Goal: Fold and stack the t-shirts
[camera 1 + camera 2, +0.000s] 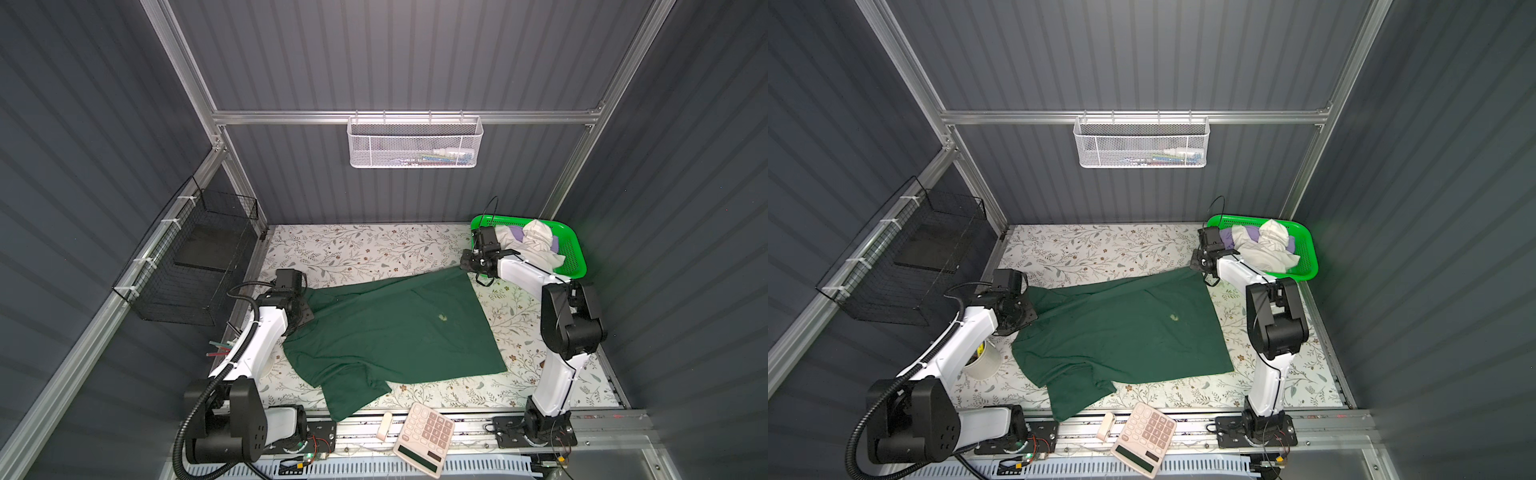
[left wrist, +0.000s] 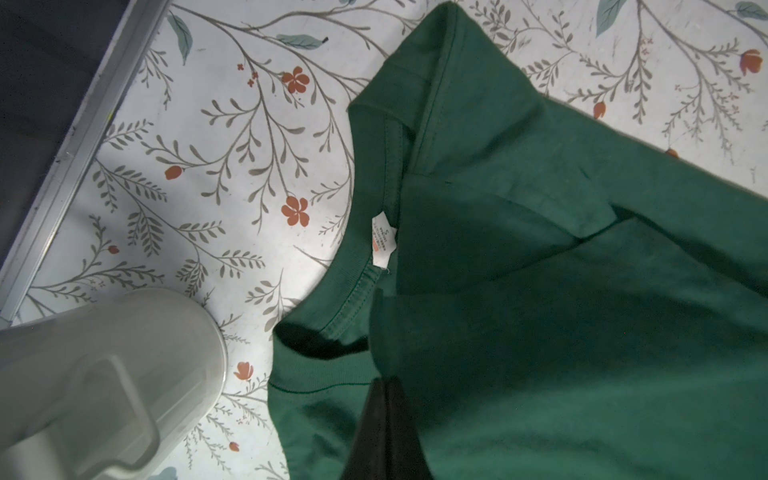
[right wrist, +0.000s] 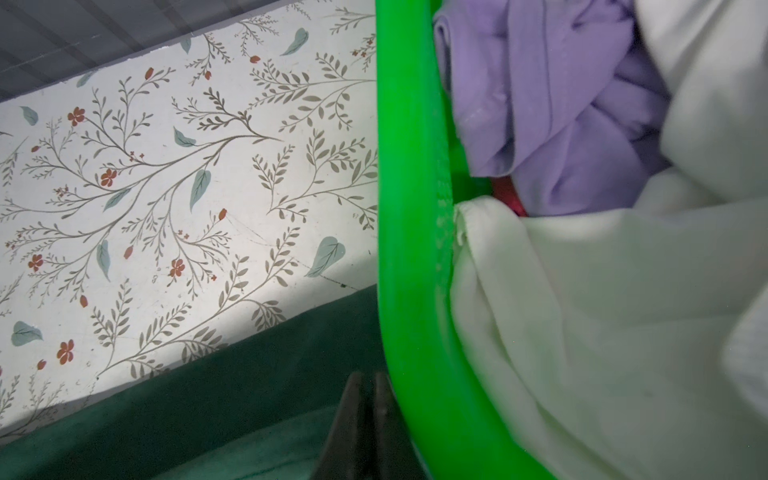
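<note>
Next, my left gripper draws back over the spread cloth by the collar's near end (image 1: 309, 333) (image 2: 340, 436) and releases the pinched layer, since that cloth lies just back of the gripper.
A dark green t-shirt (image 1: 395, 328) lies spread on the floral table, a small pale mark on it, one sleeve hanging over the front edge. Its white neck label (image 2: 383, 241) shows in the left wrist view. My left gripper (image 2: 388, 380) is shut on cloth just beside the collar, at the shirt's left end (image 1: 305, 309). My right gripper (image 3: 365, 376) is pinched on the shirt's far right corner (image 1: 465, 264), beside the green basket (image 3: 407, 208). A white t-shirt (image 1: 536, 245) and a lavender one (image 3: 561, 104) lie crumpled in that basket.
A white cup (image 1: 984, 361) stands under the left arm. A pink calculator (image 1: 424, 436) and a small white piece (image 1: 384, 424) lie on the front rail. A black wire basket (image 1: 199, 266) hangs on the left wall, a white mesh basket (image 1: 415, 141) on the back rail.
</note>
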Motion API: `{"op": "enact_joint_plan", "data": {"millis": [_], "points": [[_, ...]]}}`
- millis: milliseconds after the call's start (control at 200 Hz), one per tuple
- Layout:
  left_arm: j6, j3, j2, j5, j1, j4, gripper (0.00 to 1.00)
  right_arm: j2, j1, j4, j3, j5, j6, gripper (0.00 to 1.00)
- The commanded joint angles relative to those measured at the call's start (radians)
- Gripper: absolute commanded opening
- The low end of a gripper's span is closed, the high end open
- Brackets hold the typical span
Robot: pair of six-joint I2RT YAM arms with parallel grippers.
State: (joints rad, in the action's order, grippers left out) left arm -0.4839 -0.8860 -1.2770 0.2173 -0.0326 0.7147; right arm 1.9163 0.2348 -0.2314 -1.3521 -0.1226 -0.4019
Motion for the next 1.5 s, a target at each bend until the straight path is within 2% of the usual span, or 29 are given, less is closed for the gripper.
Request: {"op": "enact_joint_plan", "data": {"millis": [0, 95, 170, 210, 310, 395, 535, 600, 740, 801, 891, 1001, 1241, 1496], "points": [[-0.027, 0.017, 0.034, -0.012, 0.007, 0.056, 0.0, -0.012, 0.003, -0.009, 0.031, -0.044, -0.014, 0.08], [-0.046, 0.023, 0.037, -0.016, 0.007, 0.076, 0.0, -0.025, 0.006, 0.001, 0.063, -0.05, -0.024, 0.1], [-0.059, 0.033, 0.045, -0.032, 0.006, 0.088, 0.0, -0.04, 0.01, 0.007, 0.097, -0.072, -0.031, 0.17], [-0.069, 0.043, 0.05, -0.044, 0.005, 0.097, 0.07, -0.05, 0.012, 0.015, 0.118, -0.091, -0.034, 0.18], [-0.111, 0.073, 0.081, -0.057, 0.005, 0.112, 0.09, -0.09, 0.016, 0.038, 0.169, -0.138, -0.049, 0.25], [-0.152, 0.081, 0.111, -0.058, 0.005, 0.106, 0.26, -0.121, 0.025, 0.043, 0.188, -0.187, -0.057, 0.33], [-0.173, 0.063, 0.104, -0.064, 0.0, 0.019, 0.36, -0.145, 0.051, 0.043, 0.164, -0.17, -0.05, 0.42], [-0.134, 0.04, 0.05, -0.084, -0.012, -0.051, 0.37, -0.132, 0.076, 0.042, 0.142, -0.122, -0.033, 0.45], [-0.027, -0.058, -0.134, -0.257, -0.044, -0.183, 0.39, -0.09, 0.114, 0.017, 0.119, -0.033, -0.04, 0.47], [0.015, -0.124, -0.223, -0.245, -0.092, -0.176, 0.41, -0.075, 0.118, 0.008, 0.13, 0.002, -0.063, 0.48], [0.051, -0.217, -0.333, -0.164, -0.165, -0.143, 0.43, -0.076, 0.12, 0.012, 0.176, 0.035, -0.096, 0.49], [0.032, -0.254, -0.42, -0.144, -0.183, -0.149, 0.43, -0.094, 0.122, 0.005, 0.229, 0.039, -0.118, 0.5], [0.027, -0.268, -0.475, -0.145, -0.199, -0.156, 0.42, -0.163, 0.122, 0.006, 0.332, 0.049, -0.138, 0.5], [0.044, -0.28, -0.492, -0.159, -0.211, -0.193, 0.44, -0.158, 0.123, 0.012, 0.333, 0.081, -0.142, 0.51]]}}
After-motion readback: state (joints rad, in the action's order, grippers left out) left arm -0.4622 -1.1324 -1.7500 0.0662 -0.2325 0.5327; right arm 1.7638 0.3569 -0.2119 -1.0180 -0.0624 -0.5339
